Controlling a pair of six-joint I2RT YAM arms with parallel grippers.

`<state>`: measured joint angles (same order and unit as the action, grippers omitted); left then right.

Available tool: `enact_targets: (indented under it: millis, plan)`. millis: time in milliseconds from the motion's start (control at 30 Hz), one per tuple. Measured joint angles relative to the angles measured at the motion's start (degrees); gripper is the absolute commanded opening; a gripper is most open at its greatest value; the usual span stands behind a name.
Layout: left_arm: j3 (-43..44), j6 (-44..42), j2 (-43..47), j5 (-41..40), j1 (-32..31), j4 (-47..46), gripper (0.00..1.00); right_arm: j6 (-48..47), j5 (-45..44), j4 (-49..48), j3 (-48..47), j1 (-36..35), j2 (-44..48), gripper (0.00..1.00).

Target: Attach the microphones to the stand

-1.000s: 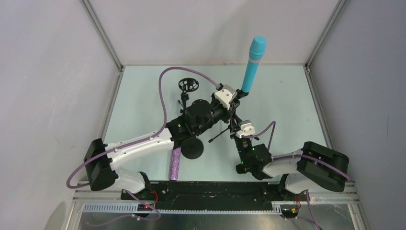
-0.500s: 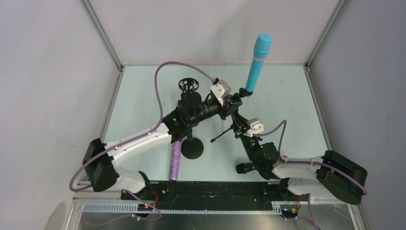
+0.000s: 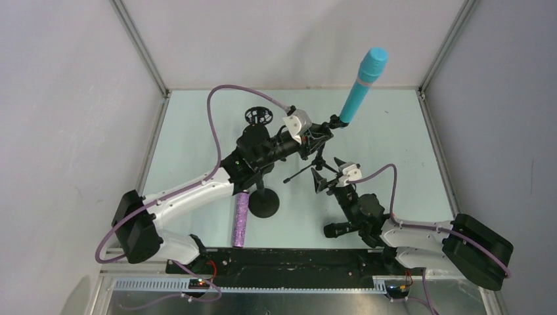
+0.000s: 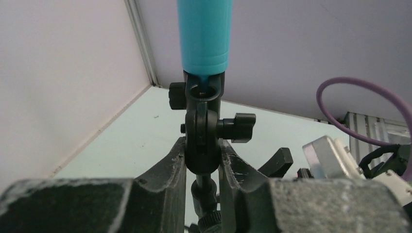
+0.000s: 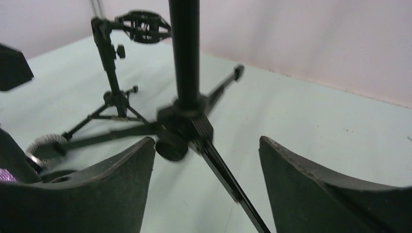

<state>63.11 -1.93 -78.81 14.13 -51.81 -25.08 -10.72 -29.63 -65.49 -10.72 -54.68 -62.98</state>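
I should swing the tripod outward with my left gripper, lower it onto the bare tabletop near the back wall (image 3: 351, 132), outward and below, and let go of the clip's joint.
The cyan-blue microphone (image 3: 363, 82) stands tilted in the clip of a black tripod stand (image 3: 315, 157) mid-table. My left gripper (image 3: 320, 135) is shut on the clip's swivel joint (image 4: 203, 141) just under the microphone's base (image 4: 204, 34). My right gripper (image 3: 328, 172) hangs open low beside the stand. Its fingers (image 5: 121, 165) flank the pole (image 5: 185, 53) and leg hub (image 5: 184, 128) without touching them. The purple glitter microphone (image 3: 241, 220) lies on the table near the left arm, and its silver mesh head (image 5: 46, 145) shows in the right wrist view.
A second small tripod with a round shock mount (image 3: 258, 117) stands at the back left, seen also as a shock mount stand (image 5: 143, 24) in the right wrist view. A black round-base stand (image 3: 264, 205) sits by the purple microphone. Walls enclose the table.
My right gripper has opened, let go of the stand's pole and drawn back a little. The left gripper, still clamped, has swung the cyan microphone's head further to the right.
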Motion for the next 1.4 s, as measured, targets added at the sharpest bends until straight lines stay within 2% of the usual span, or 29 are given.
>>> enact_targets:
  millis: [67, 200, 733, 1067, 1400]
  plan:
    - [-0.15, -0.68, 0.0, 0.0, 0.09, -1.2, 0.0, 0.0, 0.35, 1.6, 0.59, 0.17, 0.24, 0.95]
    - [-0.44, -1.66, -0.04, -0.28, 0.17, -3.93, 0.0, 0.17, 1.31, 4.81, 2.4, 0.57, 1.22, 0.99]
    - [-0.42, -1.88, -5.49, -0.98, 1.38, -9.2, 0.0, 4.74, 8.79, 9.75, 5.22, 4.74, 8.15, 1.0]
    - [2.97, -1.9, -14.12, -1.92, 2.64, -12.85, 0.0, 9.94, 10.67, 15.21, 5.22, 7.19, 10.38, 1.0]
    - [7.61, 1.84, -22.91, -2.03, 4.5, -21.14, 0.0, 13.4, 10.64, 18.23, 5.22, 9.84, 14.16, 0.99]
